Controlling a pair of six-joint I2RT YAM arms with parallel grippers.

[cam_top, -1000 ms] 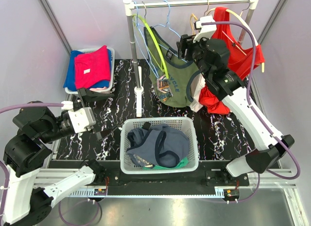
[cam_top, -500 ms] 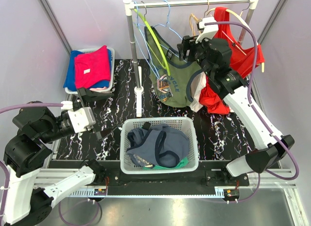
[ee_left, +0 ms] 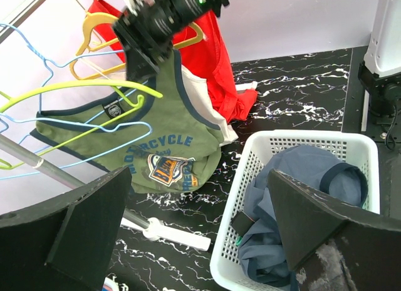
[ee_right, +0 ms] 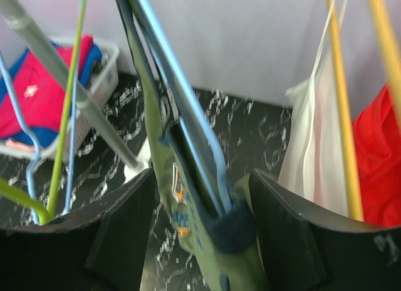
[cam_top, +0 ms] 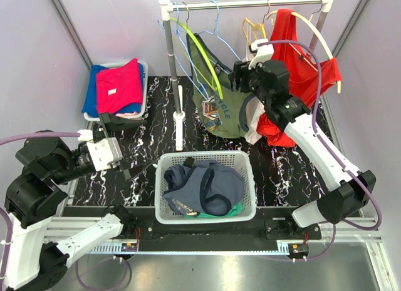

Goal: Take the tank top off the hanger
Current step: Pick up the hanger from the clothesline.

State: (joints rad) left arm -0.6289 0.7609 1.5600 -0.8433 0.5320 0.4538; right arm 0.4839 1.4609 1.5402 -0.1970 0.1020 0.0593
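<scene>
The navy-trimmed fold at the hanger's tip already lies between the open fingers of my right gripper, so my right gripper should next shift only slightly about the strap and close on that fold.
An olive green tank top with a motorcycle print hangs on thin wire hangers on the rack, also in the left wrist view. My right gripper is at its right shoulder strap. In the right wrist view the green strap with navy trim and a light blue hanger wire run between the fingers of the right gripper. The jaws stand apart from the strap on both sides, open. My left gripper hangs wide open and empty over the table at the left.
A white basket holding blue-grey clothes stands at the front centre. A small bin with red and blue clothes is at the back left. A red garment, a yellow hanger and the rack post crowd the right arm.
My right gripper has slid down and slightly toward the front along the tank top's strap, and the hangers have swung a little. The left arm has stayed still.
</scene>
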